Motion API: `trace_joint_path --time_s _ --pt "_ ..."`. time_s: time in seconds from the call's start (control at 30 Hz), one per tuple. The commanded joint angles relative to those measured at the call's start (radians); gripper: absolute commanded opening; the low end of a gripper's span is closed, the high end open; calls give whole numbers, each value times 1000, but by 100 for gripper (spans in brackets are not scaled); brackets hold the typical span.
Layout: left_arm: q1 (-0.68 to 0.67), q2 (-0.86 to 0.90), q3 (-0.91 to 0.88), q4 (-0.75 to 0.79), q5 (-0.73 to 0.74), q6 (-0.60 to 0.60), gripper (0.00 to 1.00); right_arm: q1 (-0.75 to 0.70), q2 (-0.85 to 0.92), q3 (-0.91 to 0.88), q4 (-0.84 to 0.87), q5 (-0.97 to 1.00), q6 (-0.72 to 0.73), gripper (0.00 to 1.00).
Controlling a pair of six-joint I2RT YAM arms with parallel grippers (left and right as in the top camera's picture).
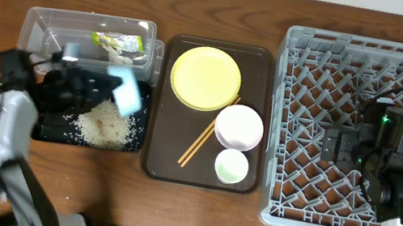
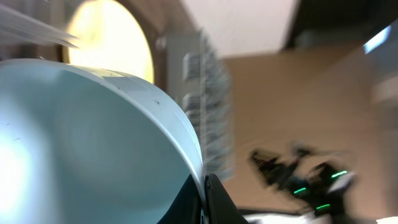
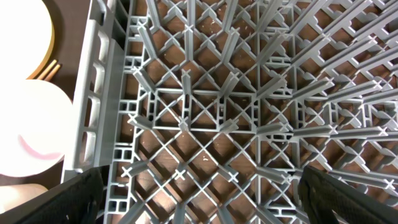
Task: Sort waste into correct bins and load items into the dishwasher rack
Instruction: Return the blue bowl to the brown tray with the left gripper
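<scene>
The bowl is empty inside, so I should next move my left gripper toward the serving tray, lower the bowl onto the bare part of the tray beside the chopsticks and let go of it.
My left gripper (image 1: 111,91) is shut on the rim of the light-blue bowl (image 1: 128,92) and holds it tilted above the black tray (image 1: 51,130), where a pile of rice (image 1: 105,124) lies. In the left wrist view the bowl (image 2: 93,143) fills the left side, with its rim pinched between my fingers (image 2: 205,199). The clear tub (image 1: 44,25) holds the green-and-yellow wrapper (image 1: 119,40) and white tissue (image 1: 121,54). My right gripper (image 1: 336,144) hangs open and empty over the grey dishwasher rack (image 1: 289,128), with only lattice (image 3: 230,112) between its fingers (image 3: 199,193).
The brown serving tray (image 1: 157,159) holds the yellow plate (image 1: 205,78), white bowl (image 1: 239,128), small cup (image 1: 230,166) and chopsticks (image 1: 206,137). The white bowl (image 3: 31,137) and plate (image 3: 25,25) show left of the rack wall in the right wrist view.
</scene>
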Motion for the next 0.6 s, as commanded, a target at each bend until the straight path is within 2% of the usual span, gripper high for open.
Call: trace_joint_path --time_s 0.0,0.17,0.37,0.57 --pt "-145 -131 30 6 -287 -67 6 5 0 19 0 6 -4 99" --pt "-421 -207 29 5 -620 -97 6 5 0 19 0 6 -4 99" --pt "-720 -143 29 8 -960 -97 6 6 0 19 0 6 0 99" --pt "-878 -17 29 16 -1140 -97 6 5 0 19 -1 5 0 99"
